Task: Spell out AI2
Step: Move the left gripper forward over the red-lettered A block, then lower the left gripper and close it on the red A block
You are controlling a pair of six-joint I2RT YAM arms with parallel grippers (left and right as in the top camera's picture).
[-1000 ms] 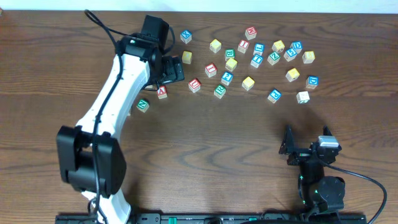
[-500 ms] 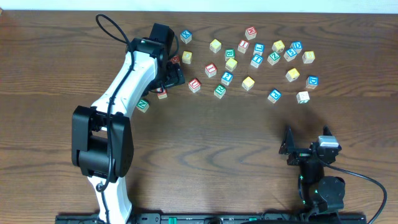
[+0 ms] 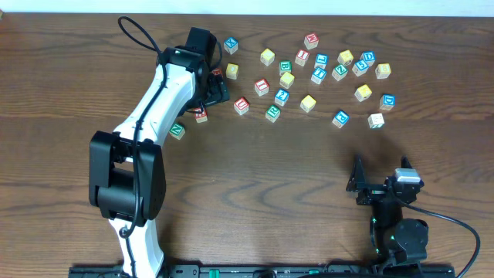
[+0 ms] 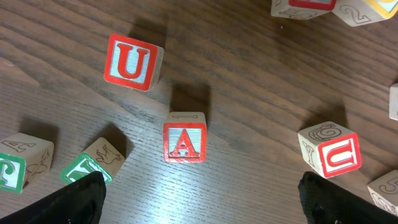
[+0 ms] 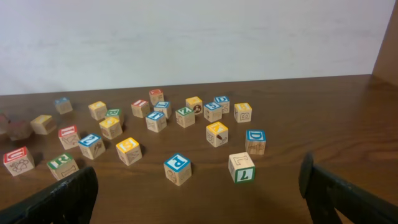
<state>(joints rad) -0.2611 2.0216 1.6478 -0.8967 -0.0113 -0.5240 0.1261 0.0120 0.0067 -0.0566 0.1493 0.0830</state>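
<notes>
The robot needs to lower its open left gripper down around the A cube [image 3: 201,115] [image 4: 185,138] and close it, because the cube stands clear of its neighbors with room on both sides.
The cube with the red "A" [image 4: 185,142] lies on the table in the middle of the left wrist view, just ahead of my open left gripper [image 4: 202,208] and clear of both fingers. From overhead, that A cube [image 3: 201,116] peeks out beside the left arm, and the left gripper [image 3: 212,93] hovers over it. My right gripper [image 3: 380,176] rests open and empty at the near right, and the right wrist view has this right gripper [image 5: 199,208] well short of the cubes. The red "I" and blue "2" cubes can be picked out from overhead, close together to the right of the left gripper.
Two red "U" cubes [image 4: 132,62] [image 4: 336,154] flank the A cube, and a green-printed cube [image 4: 87,165] sits by the left finger. Several lettered cubes are scattered across the far right [image 3: 340,73]. A blue "P" cube [image 5: 177,165] lies nearest the right gripper.
The left arm swung its elbow rightward and its wrist shifted slightly over the A cube, then held still for the last half second. The right arm has not moved.
</notes>
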